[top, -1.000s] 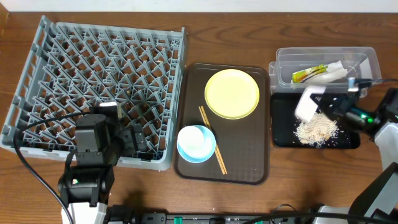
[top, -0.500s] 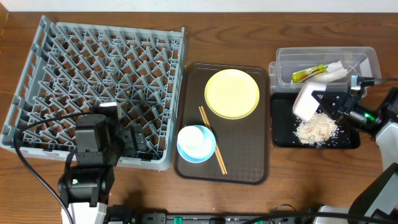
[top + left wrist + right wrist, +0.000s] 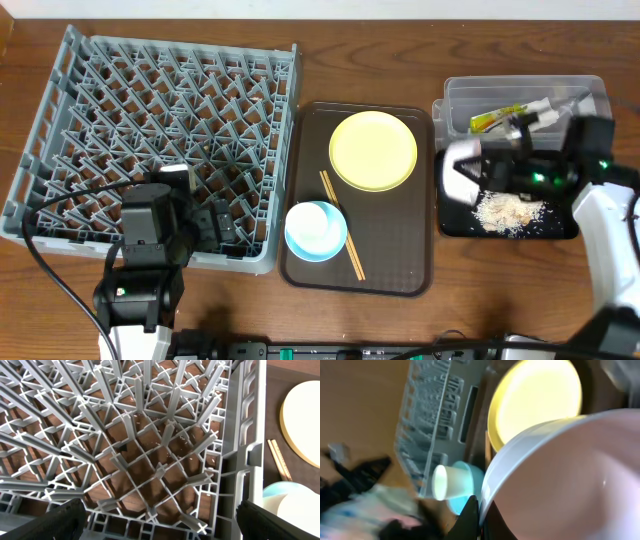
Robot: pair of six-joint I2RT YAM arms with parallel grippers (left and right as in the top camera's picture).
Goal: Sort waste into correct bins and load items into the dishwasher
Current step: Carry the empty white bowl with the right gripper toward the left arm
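Note:
The yellow plate (image 3: 373, 151) (image 3: 536, 400) is empty, so I should swing my right gripper toward it from the black tray, turn the tipped white bowl level and go down.
My right gripper (image 3: 480, 172) is shut on the rim of the white bowl (image 3: 458, 172), held tipped on its side over the left edge of the black tray (image 3: 560, 228); the pinch shows in the right wrist view (image 3: 479, 510). Beige crumbs (image 3: 508, 210) lie on the black tray. The clear tub (image 3: 590, 92) holds the yellow-green wrapper (image 3: 495, 118) and white paper (image 3: 545, 106). The yellow plate (image 3: 373, 150), light-blue bowl (image 3: 315, 230) and chopsticks (image 3: 342, 225) lie on the brown tray. My left gripper (image 3: 222, 226) is open over the grey dish rack's (image 3: 150, 120) front right corner.
The brown serving tray (image 3: 400, 250) lies between the rack and the bins. The left wrist view shows the rack lattice (image 3: 150, 435), the plate edge (image 3: 305, 420) and the chopsticks (image 3: 280, 460). Black cables run along the front left of the table.
My right gripper has carried the white bowl left, from above the crumbs to the black tray's left edge, turning it further onto its side. The left arm has not moved.

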